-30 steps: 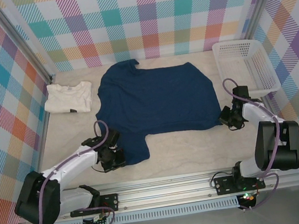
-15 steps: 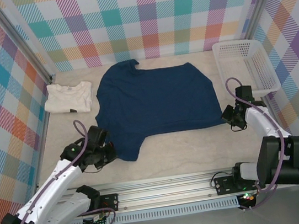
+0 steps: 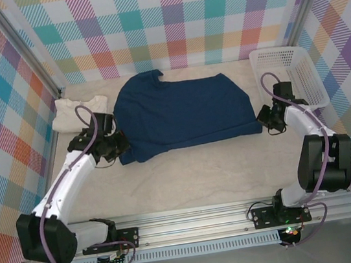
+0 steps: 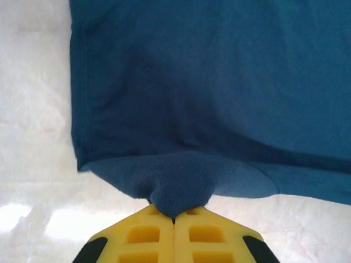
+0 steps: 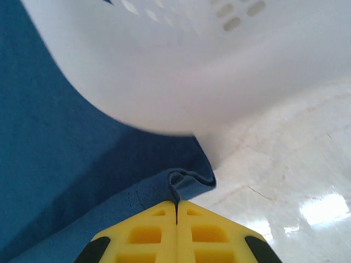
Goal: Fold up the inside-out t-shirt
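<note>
The hem in my right gripper will next go outward onto the shirt's slanted side edge [image 3: 243,98], and I will let go of it there, because the shirt lies flat outward of the hem.
The inside-out t-shirt [image 3: 182,112] is dark navy and lies spread across the middle of the table, its near part folded back over itself. My left gripper [image 3: 117,144] is at the shirt's left side, shut on a bunch of navy cloth [image 4: 175,189] between its yellow fingers [image 4: 137,235]. At the shirt's right corner, beside the basket, my right gripper [image 3: 267,120] is shut on the hem [image 5: 178,183], which puckers at the yellow fingertips [image 5: 208,233].
A cream-white folded shirt [image 3: 75,113] lies at the left, just behind my left arm. A white plastic basket [image 3: 289,76] stands at the right, close above my right gripper [image 5: 175,211]. Plaid walls enclose the table on three sides.
Both grippers have carried the shirt's near edge away from the arms' bases toward the back. The left one moved far up and the near sleeve part now lies folded over the body.
</note>
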Robot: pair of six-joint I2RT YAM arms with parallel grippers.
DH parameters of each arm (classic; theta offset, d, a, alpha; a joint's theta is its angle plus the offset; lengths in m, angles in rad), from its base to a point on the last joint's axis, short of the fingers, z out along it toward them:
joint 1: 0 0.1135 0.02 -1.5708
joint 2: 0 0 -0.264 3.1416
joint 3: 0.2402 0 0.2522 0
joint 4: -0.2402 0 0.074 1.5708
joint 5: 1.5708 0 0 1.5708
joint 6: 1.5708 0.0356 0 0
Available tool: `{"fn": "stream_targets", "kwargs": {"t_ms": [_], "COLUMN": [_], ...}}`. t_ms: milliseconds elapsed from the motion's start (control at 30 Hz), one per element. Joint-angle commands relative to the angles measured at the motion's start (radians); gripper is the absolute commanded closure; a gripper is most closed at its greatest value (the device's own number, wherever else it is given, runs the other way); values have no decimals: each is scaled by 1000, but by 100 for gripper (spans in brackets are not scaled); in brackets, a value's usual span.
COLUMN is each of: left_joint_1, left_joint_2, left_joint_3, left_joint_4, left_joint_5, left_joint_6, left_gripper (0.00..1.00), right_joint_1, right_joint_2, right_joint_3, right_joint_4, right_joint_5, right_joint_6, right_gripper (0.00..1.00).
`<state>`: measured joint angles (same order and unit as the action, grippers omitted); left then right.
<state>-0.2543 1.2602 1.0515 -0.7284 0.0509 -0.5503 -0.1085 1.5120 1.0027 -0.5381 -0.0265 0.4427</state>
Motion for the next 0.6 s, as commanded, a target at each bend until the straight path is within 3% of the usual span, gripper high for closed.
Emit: {"fn": "stream_targets", "kwargs": {"t_ms": [0, 567], "left_joint_1": [28, 130], "left_joint_2": [75, 473], "left_joint_3": [85, 411], "left_joint_4": [72, 139], "left_joint_5": [7, 69], "left_joint_6": [63, 126], "left_gripper": [100, 100], "right_joint_1": [25, 122], "right_joint_2": [50, 298], "right_joint_3": [66, 324], "right_joint_4": [18, 8], "right_joint_5": [35, 199], "right_joint_6": [-33, -86], "right_gripper": [99, 98]}}
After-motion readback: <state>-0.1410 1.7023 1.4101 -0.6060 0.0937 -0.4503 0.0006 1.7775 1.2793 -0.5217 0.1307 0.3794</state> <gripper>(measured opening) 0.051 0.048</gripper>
